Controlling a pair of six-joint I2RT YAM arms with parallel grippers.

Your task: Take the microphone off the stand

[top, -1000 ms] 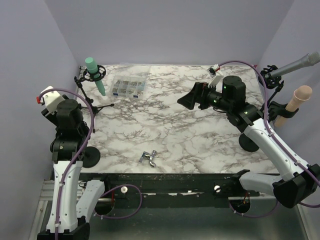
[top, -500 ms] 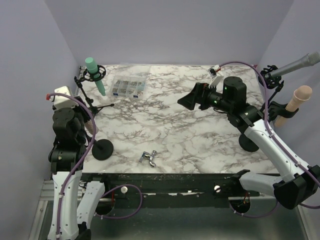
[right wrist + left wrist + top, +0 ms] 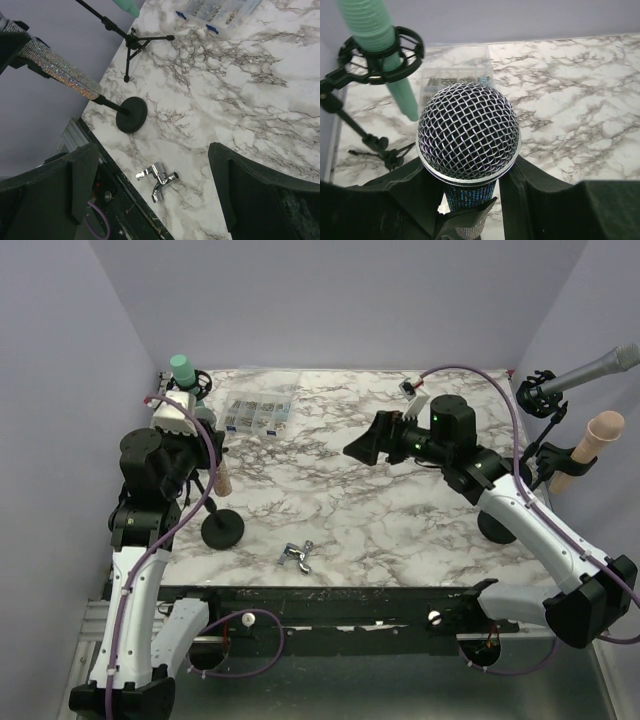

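Note:
The left gripper swings to the right in the top view next and releases the microphone, since bare marble beside the stand's round base lies on that side.
A microphone with a silver mesh head (image 3: 468,131) and a glittery handle (image 3: 60,72) sits on a leaning stand with a round black base (image 3: 222,530), also seen in the right wrist view (image 3: 131,115). My left gripper (image 3: 200,447) is shut on the microphone just below the head, one finger (image 3: 540,195) on each side. In the top view only the handle (image 3: 222,478) shows below the gripper. My right gripper (image 3: 365,445) is open and empty, high over the middle of the table, well right of the stand.
A green microphone (image 3: 185,375) in a shock mount on a tripod stands at the back left, close behind my left gripper. A clear parts box (image 3: 258,412) lies beside it. A chrome tap (image 3: 298,556) lies near the front edge. Grey (image 3: 590,370) and beige (image 3: 590,445) microphones stand at the right.
My left arm has swung right and slightly toward the back with the microphone in its grip, and the stand's round base has slid right across the table. My right gripper has shifted slightly left.

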